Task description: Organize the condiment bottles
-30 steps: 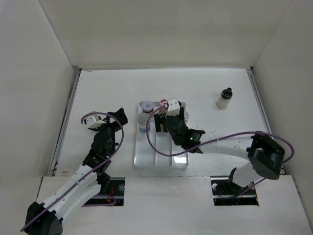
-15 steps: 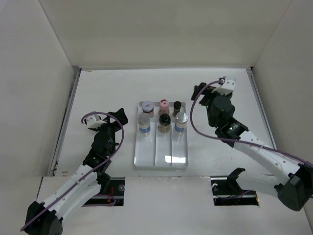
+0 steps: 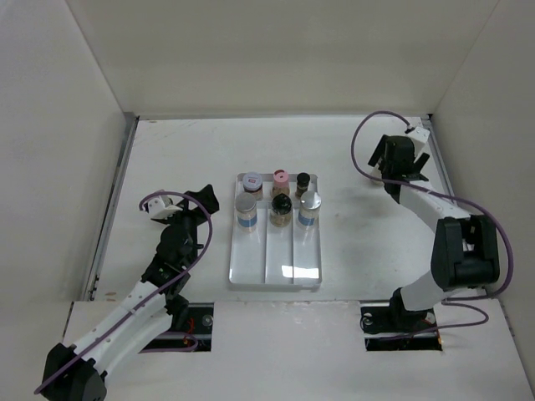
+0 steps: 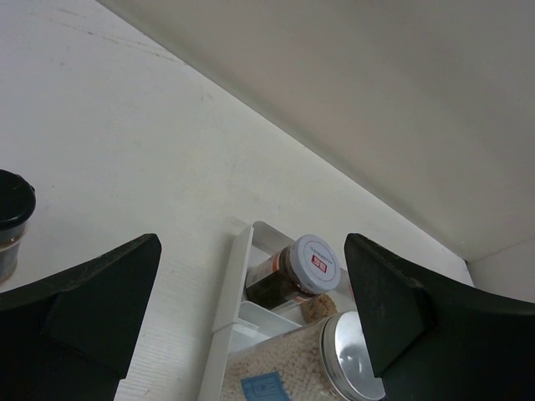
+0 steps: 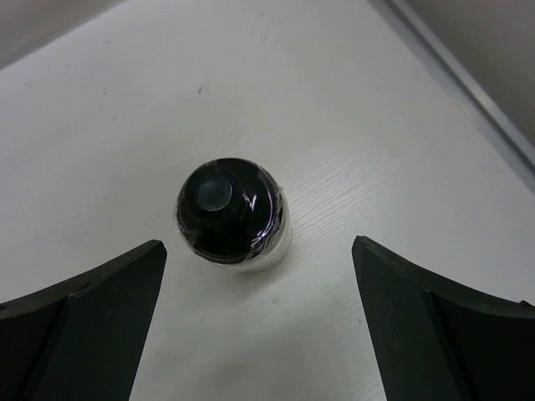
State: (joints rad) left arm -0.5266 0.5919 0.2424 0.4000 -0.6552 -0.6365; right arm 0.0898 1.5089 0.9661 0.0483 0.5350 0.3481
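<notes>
The bottle's cap sits off-centre between the open fingers of my right gripper. My right gripper should lower, easing to the left in its wrist view, onto the bottle's black cap (image 5: 230,209).
Six condiment bottles stand in the clear tray (image 3: 251,271): a white-capped jar (image 3: 252,181), a pink-capped one (image 3: 281,177), two black-capped ones (image 3: 303,180) (image 3: 282,203) and two silver-capped ones (image 3: 246,203) (image 3: 310,200). My right gripper (image 3: 399,163) is open at the far right. In its wrist view a white bottle with a black cap (image 5: 232,209) stands upright between the spread fingers; the gripper (image 5: 257,251) does not touch it. My left gripper (image 3: 205,200) is open and empty, left of the tray. Its view (image 4: 251,242) shows the white-capped jar (image 4: 292,271) and a silver-capped, blue-labelled jar (image 4: 334,359).
Another black-capped bottle (image 4: 12,213) shows at the left edge of the left wrist view, cut off; the top view hides it. White walls enclose the table on three sides. A metal rail (image 5: 468,92) runs close to the right of the white bottle.
My right arm has left the tray and swung to the far right, now over the white bottle with its jaws open. The left arm has not moved.
</notes>
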